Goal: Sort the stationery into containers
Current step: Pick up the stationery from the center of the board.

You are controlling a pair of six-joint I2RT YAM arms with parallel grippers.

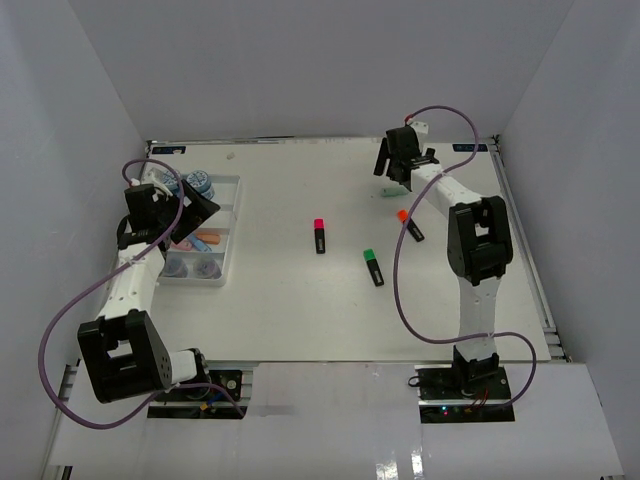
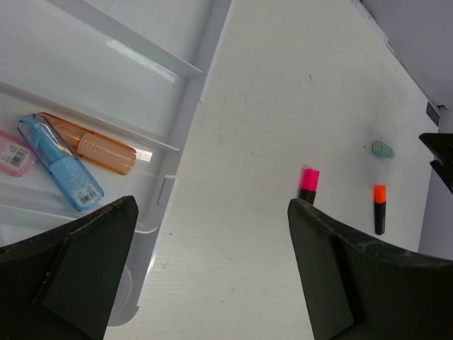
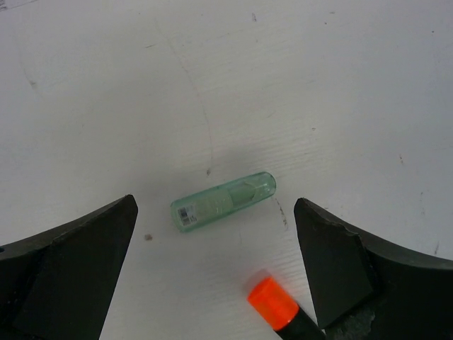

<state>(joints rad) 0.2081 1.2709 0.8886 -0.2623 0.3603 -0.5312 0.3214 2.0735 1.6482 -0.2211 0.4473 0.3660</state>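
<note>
My right gripper is above the marker on the table and needs to go down and slightly back, with its fingers around the pale green marker's barcode end (image 1: 388, 193) (image 3: 195, 212).
The white divided tray (image 1: 232, 225) stands at the left; its wall also shows in the left wrist view (image 2: 192, 113). In it lie a blue marker (image 2: 62, 161), an orange marker (image 2: 92, 143) and a pink marker (image 2: 14, 154). My left gripper (image 1: 195, 213) hovers over the tray's right side, open and empty (image 2: 212, 276). A pale green marker (image 3: 223, 201) lies on the table under my open, empty right gripper (image 3: 216, 269), which is right of centre toward the back (image 1: 398, 172). An orange-capped highlighter (image 3: 277, 304) lies just beside it. Pink-capped (image 1: 320, 235) and green-capped (image 1: 373, 267) highlighters lie mid-table.
Round blue jars sit at the tray's far end (image 1: 200, 183) and greyish ones at its near end (image 1: 203, 268). White walls enclose the table on the left, back and right. The right arm's cable (image 1: 400, 270) hangs near the orange-capped highlighter (image 1: 410, 226).
</note>
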